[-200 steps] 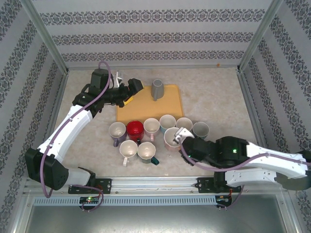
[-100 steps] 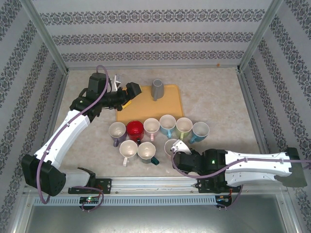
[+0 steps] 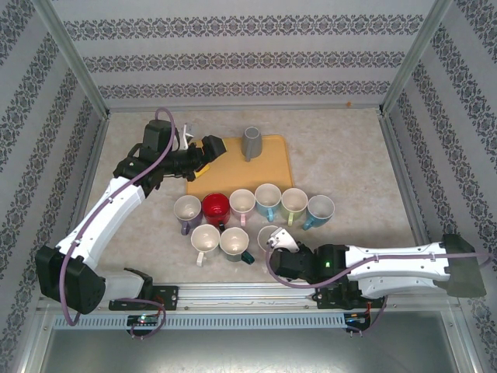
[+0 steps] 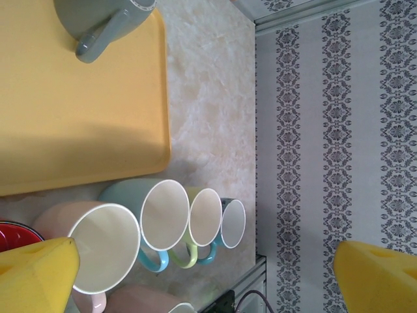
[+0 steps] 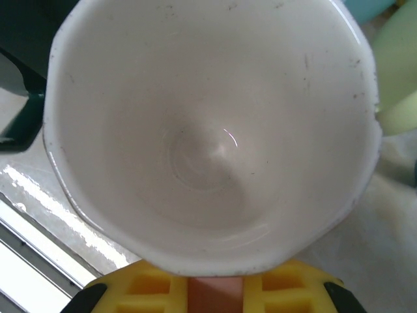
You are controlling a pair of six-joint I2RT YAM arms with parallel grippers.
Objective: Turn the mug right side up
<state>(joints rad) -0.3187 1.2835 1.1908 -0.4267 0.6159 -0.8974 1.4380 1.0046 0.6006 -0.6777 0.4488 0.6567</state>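
Observation:
I should move my right gripper a little sideways toward the dark green mug [image 3: 234, 242] [image 5: 29, 39] next and let go of the pink mug's handle, because the pink mug is already upright.
A grey mug [image 3: 251, 143] stands mouth down on the yellow tray [image 3: 272, 167] at the back; the left wrist view shows its handle and side [image 4: 98, 19] at the top left. My left gripper [image 3: 203, 148] hovers open at the tray's left edge, to the left of that mug, with its yellow pads [image 4: 36, 277] wide apart and nothing between them. Near the front edge, my right gripper [image 3: 281, 247] is shut on the handle of an upright pink mug [image 3: 268, 235], whose white inside [image 5: 208, 137] looms just past the gripper [image 5: 215, 293].
Several upright mugs stand in a row in front of the tray, from a lilac one [image 3: 187, 208] and a red one [image 3: 216, 207] to a teal one [image 3: 320, 207]. Two more [image 3: 205, 239] [image 3: 233, 241] stand nearer. Patterned walls enclose the table.
My right arm has lowered the pink mug almost straight down. The left gripper has shifted only slightly and stays open.

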